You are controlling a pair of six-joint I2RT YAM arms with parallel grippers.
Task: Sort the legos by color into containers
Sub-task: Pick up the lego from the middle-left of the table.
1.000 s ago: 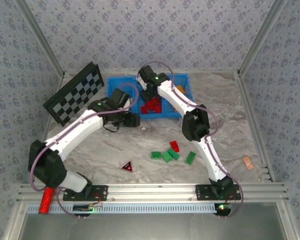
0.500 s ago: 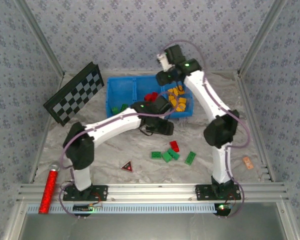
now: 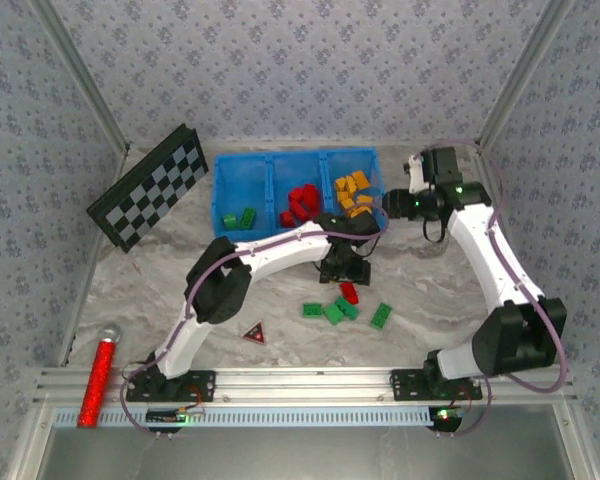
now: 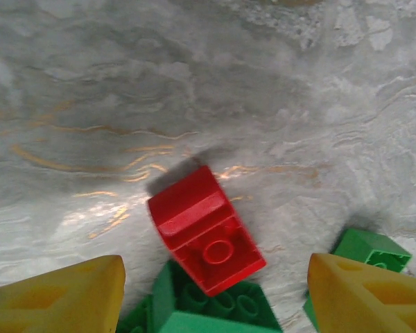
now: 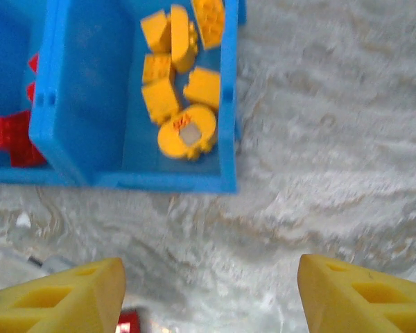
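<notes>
I need to move my left gripper down next and turn its open fingers along the sides of the loose red lego (image 3: 349, 292) (image 4: 206, 229).
The blue bin (image 3: 270, 165) holds green legos (image 3: 238, 219) in its left container, red ones (image 3: 302, 203) in the middle and orange-yellow ones (image 3: 355, 193) on the right. On the table lie a loose red lego (image 3: 349, 292) and several green legos (image 3: 333, 313). My left gripper (image 3: 344, 272) hovers open just above that red lego (image 4: 206, 229), which rests partly on a green lego (image 4: 222, 305). My right gripper (image 3: 392, 204) stands open and empty over bare table, just right of the bin's orange-yellow legos (image 5: 180, 83).
A checkerboard (image 3: 150, 186) leans at the back left. A red glittery cylinder (image 3: 98, 370) lies at the front left edge, and a small dark triangle (image 3: 253, 332) sits left of the loose legos. Metal rails frame the table.
My left arm swung from the bin's left side over to the loose legos. My right gripper left the middle container, moved right past the bin and opened wider.
</notes>
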